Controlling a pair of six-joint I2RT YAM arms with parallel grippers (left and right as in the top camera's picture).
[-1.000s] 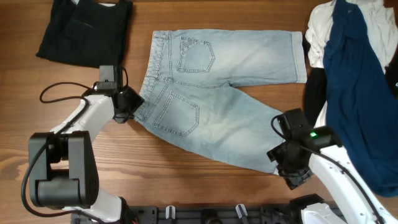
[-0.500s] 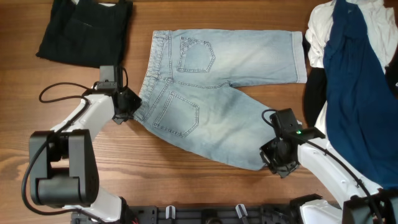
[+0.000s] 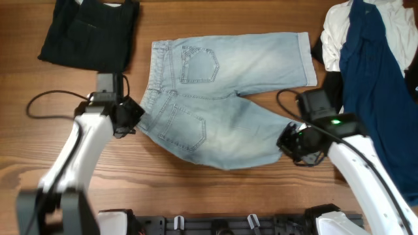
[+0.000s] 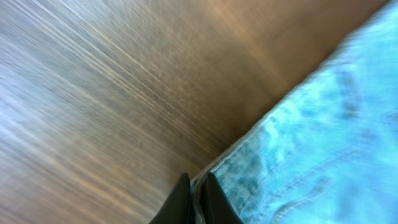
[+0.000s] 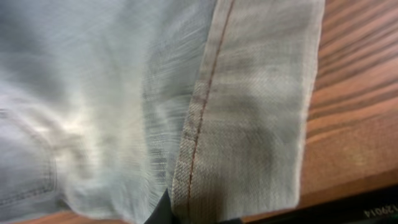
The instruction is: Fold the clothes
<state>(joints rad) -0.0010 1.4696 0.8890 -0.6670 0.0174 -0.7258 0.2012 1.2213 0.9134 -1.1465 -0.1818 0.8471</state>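
The shorts' far half is flat and uncovered, so my left gripper will next carry the waistband's near corner outward along the waistband to its far corner (image 3: 159,47) and release it.
The clothes are pale blue denim shorts (image 3: 222,85), lying back pockets up across the middle of the table. My left gripper (image 3: 135,117) is shut on the near corner of the waistband; in the left wrist view the dark fingertips (image 4: 181,199) pinch the denim edge (image 4: 298,143). My right gripper (image 3: 292,140) is shut on the cuffed hem (image 5: 249,124) of the near leg, which is raised and drawn in toward the far leg. The cuff fills the right wrist view and hides most of the right gripper (image 5: 193,214).
A folded black garment (image 3: 88,32) lies at the back left. A heap of white and navy clothes (image 3: 372,78) covers the right side, close to my right arm. A black rail (image 3: 222,225) runs along the front edge.
Both grippers have closed on the shorts. The right one has carried the near leg's hem up and away from the front edge, and the whole shorts have shifted slightly left.
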